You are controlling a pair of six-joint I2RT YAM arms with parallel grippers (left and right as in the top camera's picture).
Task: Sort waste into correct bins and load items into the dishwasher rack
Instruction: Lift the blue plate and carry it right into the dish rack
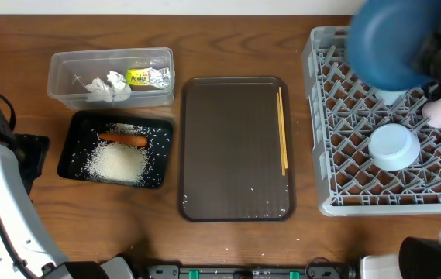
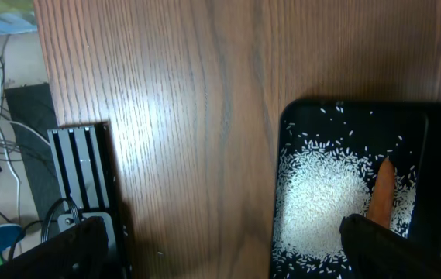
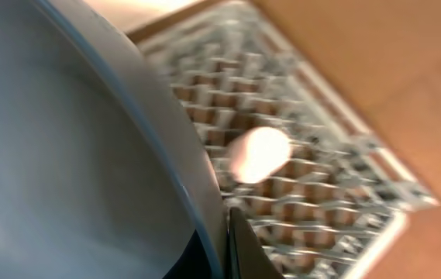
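Observation:
My right gripper next turns and descends toward the rack's far corner [image 3: 237, 56] beyond the white-pinkish cup to release the dish [image 3: 65, 155], as empty rack wires lie below.
My right gripper [image 1: 435, 53] is shut on the rim of the large blue dish [image 1: 389, 43] and holds it tilted above the far part of the grey dishwasher rack [image 1: 322, 116]. In the right wrist view the dish [image 3: 65, 155] fills the left, with the fingers [image 3: 224, 236] pinching its edge. A light-blue bowl [image 1: 394, 147], a white-pinkish cup [image 1: 437, 113] and a light-blue cup [image 1: 391, 97], partly under the dish, sit in the rack. The chopsticks [image 1: 283, 132] lie on the brown tray. The black tray [image 1: 71, 151] holds rice [image 1: 118, 163] and the carrot [image 1: 122, 139]. The clear box [image 1: 65, 74] holds the tissue [image 1: 108, 84] and wrapper [image 1: 147, 77]. My left gripper [image 2: 220, 260] is open and empty.
The brown serving tray [image 1: 236, 147] lies between the black tray and the rack, with a few stray rice grains on it. The left arm [image 1: 3, 178] stands at the table's left edge beside the black tray [image 2: 437, 155]. Cables and a black stand [image 2: 88, 178] lie off the table.

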